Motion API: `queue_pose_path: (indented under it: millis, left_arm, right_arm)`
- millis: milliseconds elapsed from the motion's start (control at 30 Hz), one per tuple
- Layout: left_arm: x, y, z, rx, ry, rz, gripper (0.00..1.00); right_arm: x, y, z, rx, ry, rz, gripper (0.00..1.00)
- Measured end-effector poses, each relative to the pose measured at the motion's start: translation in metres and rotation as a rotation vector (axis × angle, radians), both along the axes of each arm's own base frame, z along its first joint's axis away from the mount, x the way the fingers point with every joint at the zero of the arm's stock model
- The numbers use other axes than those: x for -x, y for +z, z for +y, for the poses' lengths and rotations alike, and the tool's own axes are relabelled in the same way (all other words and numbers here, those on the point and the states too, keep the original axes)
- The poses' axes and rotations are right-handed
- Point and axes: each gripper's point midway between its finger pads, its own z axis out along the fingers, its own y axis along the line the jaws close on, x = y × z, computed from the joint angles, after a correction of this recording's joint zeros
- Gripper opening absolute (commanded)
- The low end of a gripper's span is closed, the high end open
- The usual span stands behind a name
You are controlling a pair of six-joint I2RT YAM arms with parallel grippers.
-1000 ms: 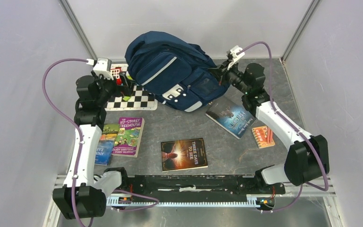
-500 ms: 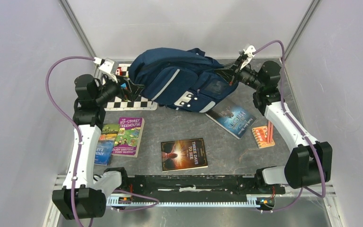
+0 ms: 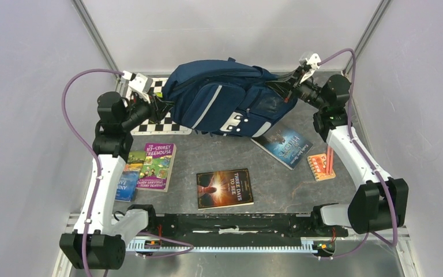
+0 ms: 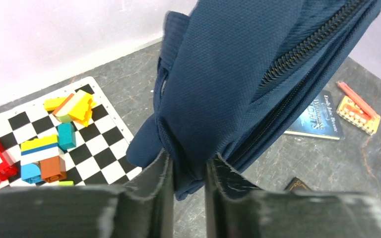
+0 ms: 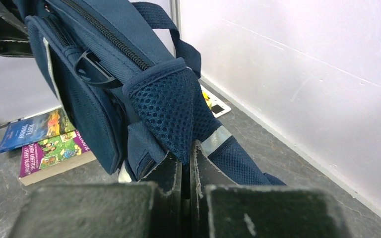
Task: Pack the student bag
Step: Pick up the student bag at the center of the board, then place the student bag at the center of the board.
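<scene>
The spot on the tabletop (image 3: 301,122) beside the blue book is below my right gripper and nearer my base, so my right gripper will move down and back to it next and let go of the pocket.
The student bag (image 3: 225,101), navy blue with grey stripes, hangs stretched sideways between my two grippers at the back of the table. My left gripper (image 3: 160,107) is shut on a bunched fold of fabric at the bag's left end, and this fold (image 4: 191,163) fills the gap between the fingers. On the other side, my right gripper (image 3: 285,88) is shut on the lower corner of the bag's mesh side pocket (image 5: 166,106). A closed zip (image 4: 302,47) runs along the bag's top. The left gripper (image 4: 188,171) and the right gripper (image 5: 186,161) both hold above the table.
A chequered mat (image 3: 170,122) with toy bricks (image 4: 49,153) lies under the bag's left end. Books lie in front: a purple one (image 3: 157,166), a dark one (image 3: 225,188) and a blue one (image 3: 281,143). An orange notebook with pencils (image 3: 322,165) lies at the right.
My left gripper has shut on the bag's left end. Both arms have risen, the right one swinging further right, so the bag is lifted and pulled out sideways.
</scene>
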Motion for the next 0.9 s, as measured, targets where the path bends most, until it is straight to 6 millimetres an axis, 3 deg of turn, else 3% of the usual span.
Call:
queue_pose_path:
  millis: [67,233,367,533,667,900]
  left_arm:
    - [0.007,0.003,-0.002,0.008,-0.004,-0.006,0.02]
    - [0.044,0.029,-0.006,0.066,-0.007,-0.073,0.02]
    - [0.073,0.054,-0.011,0.138,-0.019,-0.093,0.02]
    - [0.092,0.06,-0.018,0.225,-0.035,0.016,0.02]
    - [0.104,0.048,-0.025,0.313,-0.037,0.168,0.02]
    - [0.129,0.014,-0.035,0.442,-0.037,0.413,0.02]
  right_arm:
    - [0.0,0.003,-0.002,0.0,-0.013,-0.008,0.0]
    - [0.011,0.016,-0.007,0.018,-0.055,-0.029,0.0]
    - [0.027,0.044,-0.012,0.022,-0.094,-0.062,0.0]
    - [0.044,0.063,-0.021,0.039,-0.143,-0.013,0.0]
    - [0.049,0.05,-0.027,0.088,-0.185,0.117,0.0]
    - [0.061,-0.012,-0.037,0.208,-0.225,0.359,0.0]
